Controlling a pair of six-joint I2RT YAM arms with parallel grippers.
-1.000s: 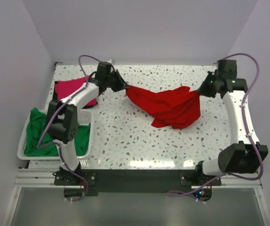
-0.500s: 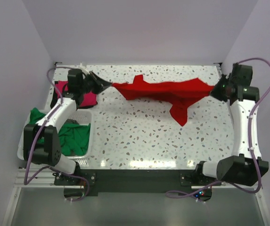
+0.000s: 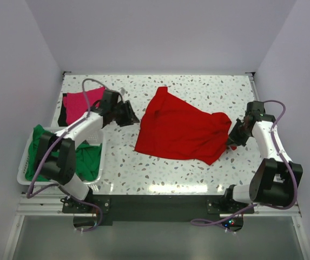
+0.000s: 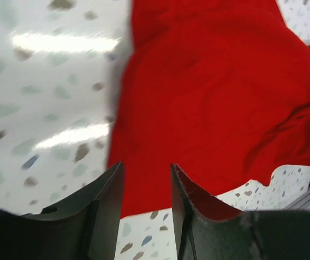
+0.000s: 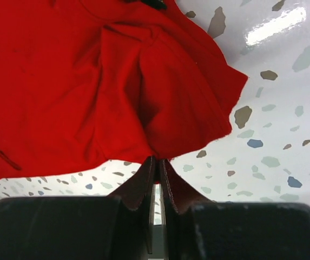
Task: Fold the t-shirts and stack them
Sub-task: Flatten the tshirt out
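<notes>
Only my right gripper holds the red cloth. My left gripper will go down and back next, onto the shirt's near edge [image 3: 143, 153] [image 4: 142, 209] beside the basket-side corner.
The large red t-shirt [image 3: 179, 130] lies spread on the speckled table, roughly flat, with folds at its right end. My left gripper [image 3: 131, 116] is open and empty just off the shirt's left edge; in the left wrist view [image 4: 145, 174] the red cloth [image 4: 214, 92] lies beyond its fingertips. My right gripper [image 3: 233, 135] is at the shirt's right corner, shut on a bunch of the red cloth [image 5: 90, 81] at its tips [image 5: 156, 163]. The magenta-pink t-shirt [image 3: 83, 102] lies at the back left. The green t-shirt [image 3: 87, 160] is in the basket.
A white slatted basket [image 3: 22, 174] stands at the near left edge of the table [image 3: 160, 173]. Purple walls close in the back and both sides. The arm bases sit on a black rail at the near edge.
The red shirt was stretched in the air between both grippers at the back. It now lies spread on the table. My left gripper has let go; my right has moved nearer.
</notes>
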